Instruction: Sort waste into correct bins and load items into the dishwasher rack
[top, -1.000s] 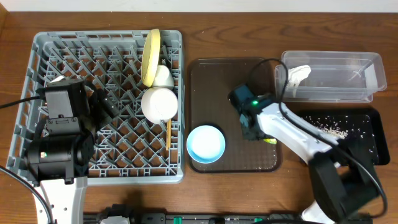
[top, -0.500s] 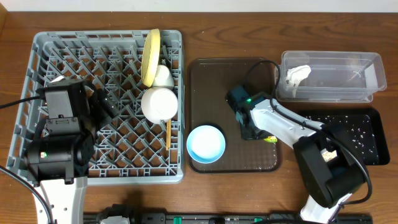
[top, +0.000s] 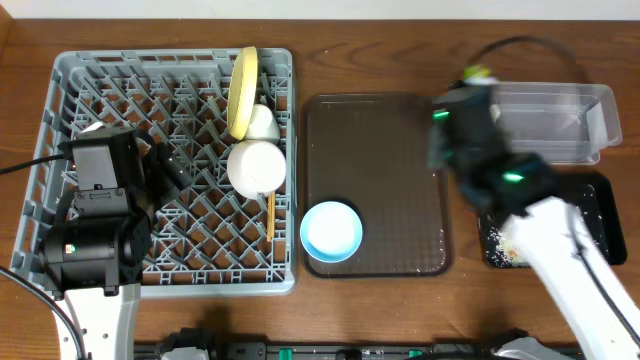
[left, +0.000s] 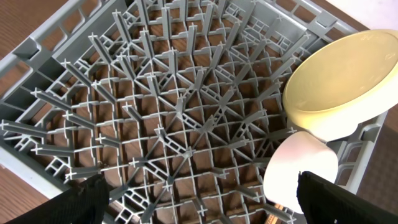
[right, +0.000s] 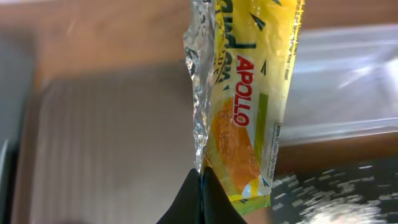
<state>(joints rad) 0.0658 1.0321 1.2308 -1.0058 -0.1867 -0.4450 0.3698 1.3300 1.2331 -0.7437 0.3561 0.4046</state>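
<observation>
The robot's right gripper should next swing the wrapper (top: 478, 73) to the right in the overhead view, toward the clear container's empty end (top: 548, 122), and let go of it there.
My right gripper (right: 202, 180) is shut on the yellow-green and orange snack wrapper (right: 245, 106) and holds it in the air. In the overhead view this gripper (top: 468, 92) and the wrapper (top: 478, 73) are blurred over the left end of the clear container (top: 560, 125). The napkin is hidden. The black tray (top: 603, 215) holds rice scraps (top: 503, 250). The grey rack (top: 120, 90) holds the upright yellow plate (top: 243, 90), white cup (top: 263, 123), white bowl (top: 256, 167) and chopsticks (top: 270, 215). My left gripper (left: 200, 186) is open over the rack.
The brown serving tray (top: 380, 170) lies between the rack and the bins, with the light blue bowl (top: 331, 231) at its front left corner. My left arm (top: 95, 215) lies over the rack's left side. The left wrist view shows the plate (left: 342, 81) and white bowl (left: 301, 171).
My right gripper has lifted the snack wrapper off the brown tray and swung up and to the right, to the clear container's left end. The left arm has not moved.
</observation>
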